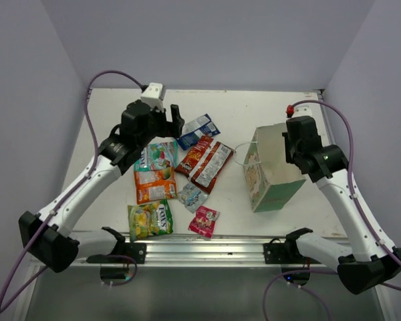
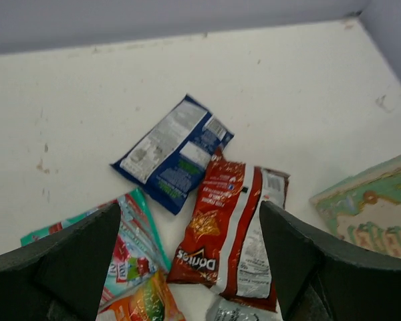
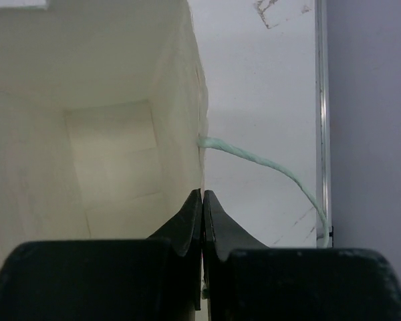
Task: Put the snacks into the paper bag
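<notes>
The left gripper moves down onto the near, logo-printed end of the red packet below it next, since that end shows between the left gripper's open fingers.
Several foil snacks lie on the table: blue (image 1: 196, 128), red (image 1: 204, 160), teal-green (image 1: 159, 155), orange (image 1: 154, 184), yellow-green (image 1: 149, 219), silvery (image 1: 191, 196) and pink (image 1: 204, 221). My left gripper (image 1: 172, 126) is open and empty, hovering over them. In the left wrist view it (image 2: 189, 214) spans the red packet (image 2: 230, 227), with the blue one (image 2: 174, 154) beyond. The paper bag (image 1: 275, 190) stands upright and open at the right. My right gripper (image 1: 289, 144) is shut on its rim; the wrist view shows the gripper (image 3: 202, 195) pinching the bag wall (image 3: 180, 120).
A pale string handle (image 3: 267, 164) hangs outside the bag toward the table's right rail (image 3: 321, 100). Another handle loops off the bag's left side (image 1: 244, 157). A metal rail (image 1: 207, 244) runs along the near edge. Walls close in the table on three sides.
</notes>
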Tool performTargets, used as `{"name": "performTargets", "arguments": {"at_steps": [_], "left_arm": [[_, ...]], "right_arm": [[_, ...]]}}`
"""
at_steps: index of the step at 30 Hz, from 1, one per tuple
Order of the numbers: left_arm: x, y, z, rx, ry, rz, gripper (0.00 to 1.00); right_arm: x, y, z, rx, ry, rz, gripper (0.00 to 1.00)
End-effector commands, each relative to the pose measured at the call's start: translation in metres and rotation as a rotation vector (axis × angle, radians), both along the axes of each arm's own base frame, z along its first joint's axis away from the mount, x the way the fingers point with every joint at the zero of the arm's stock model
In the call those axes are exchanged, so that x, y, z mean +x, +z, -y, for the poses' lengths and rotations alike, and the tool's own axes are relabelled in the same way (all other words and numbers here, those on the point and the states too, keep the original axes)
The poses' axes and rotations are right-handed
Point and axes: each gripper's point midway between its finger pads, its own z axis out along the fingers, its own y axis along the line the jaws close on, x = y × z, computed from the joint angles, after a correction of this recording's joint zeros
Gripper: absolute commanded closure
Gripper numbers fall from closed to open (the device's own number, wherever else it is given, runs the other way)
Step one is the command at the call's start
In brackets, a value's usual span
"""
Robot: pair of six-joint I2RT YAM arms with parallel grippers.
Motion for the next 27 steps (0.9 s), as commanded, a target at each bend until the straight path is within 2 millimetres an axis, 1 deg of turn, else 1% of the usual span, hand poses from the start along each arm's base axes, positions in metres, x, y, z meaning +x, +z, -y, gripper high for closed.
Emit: {"name": "performTargets", "arguments": {"at_steps": [1, 2, 3, 4, 5, 6, 7, 8, 9, 10, 11, 12, 13, 14, 16, 18, 19, 21, 23, 24, 26, 27], "left_arm": [[0.022, -0.078, 0.002, 0.091, 0.002, -0.116, 0.12], [0.021, -0.096, 0.003, 0.104, -0.008, -0.146, 0.12], [0.021, -0.105, 0.006, 0.104, -0.02, -0.153, 0.12], [0.024, -0.112, 0.014, 0.091, -0.047, -0.149, 0.12], [0.022, -0.129, 0.016, 0.097, -0.066, -0.176, 0.11], [0.021, -0.136, 0.022, 0.09, -0.096, -0.187, 0.11], [0.02, -0.155, 0.027, 0.099, -0.12, -0.23, 0.06], [0.019, -0.166, 0.03, 0.106, -0.134, -0.254, 0.02], [0.018, -0.173, 0.034, 0.102, -0.154, -0.266, 0.02], [0.016, -0.188, 0.035, 0.11, -0.159, -0.295, 0.02], [0.014, -0.194, 0.037, 0.108, -0.168, -0.304, 0.02], [0.016, -0.194, 0.042, 0.088, -0.187, -0.288, 0.02], [0.013, -0.202, 0.042, 0.091, -0.192, -0.3, 0.02], [0.012, -0.205, 0.045, 0.091, -0.203, -0.302, 0.02], [0.008, -0.232, 0.048, 0.124, -0.219, -0.354, 0.02], [0.006, -0.237, 0.052, 0.131, -0.237, -0.355, 0.01], [0.003, -0.249, 0.052, 0.143, -0.244, -0.376, 0.01], [0.001, -0.261, 0.058, 0.151, -0.261, -0.39, 0.02], [-0.002, -0.269, 0.062, 0.158, -0.276, -0.402, 0.02], [-0.003, -0.278, 0.063, 0.168, -0.279, -0.419, 0.02], [-0.004, -0.285, 0.067, 0.179, -0.294, -0.428, 0.05], [-0.007, -0.293, 0.069, 0.188, -0.304, -0.449, 0.15]], "right_arm": [[0.0, 0.03, -0.004, 0.071, -0.014, 0.081, 1.0], [0.0, 0.031, -0.004, 0.076, -0.016, 0.084, 1.0], [0.0, 0.032, -0.005, 0.081, -0.019, 0.084, 1.0], [-0.001, 0.03, -0.005, 0.083, -0.019, 0.077, 1.0], [-0.002, 0.03, -0.005, 0.088, -0.021, 0.079, 1.0], [-0.002, 0.028, -0.006, 0.091, -0.021, 0.074, 1.0], [-0.002, 0.027, -0.007, 0.095, -0.018, 0.075, 1.0], [-0.003, 0.028, -0.006, 0.098, -0.02, 0.076, 1.0], [-0.003, 0.028, -0.007, 0.103, -0.018, 0.079, 1.0], [-0.003, 0.028, -0.008, 0.104, -0.016, 0.079, 1.0], [-0.002, 0.028, -0.008, 0.107, -0.012, 0.08, 1.0], [-0.002, 0.028, -0.009, 0.109, -0.012, 0.078, 1.0], [-0.002, 0.027, -0.01, 0.109, -0.008, 0.072, 1.0], [-0.001, 0.026, -0.011, 0.114, -0.007, 0.07, 1.0], [0.0, 0.025, -0.014, 0.128, 0.0, 0.07, 1.0], [0.001, 0.024, -0.016, 0.138, 0.002, 0.071, 1.0], [0.003, 0.024, -0.017, 0.143, 0.002, 0.073, 1.0], [0.004, 0.026, -0.018, 0.15, 0.004, 0.077, 1.0], [0.005, 0.025, -0.019, 0.148, 0.005, 0.071, 1.0], [0.005, 0.026, -0.019, 0.149, 0.006, 0.075, 1.0], [0.005, 0.027, -0.019, 0.151, 0.008, 0.074, 1.0], [0.005, 0.027, -0.019, 0.152, 0.006, 0.076, 1.0]]}}
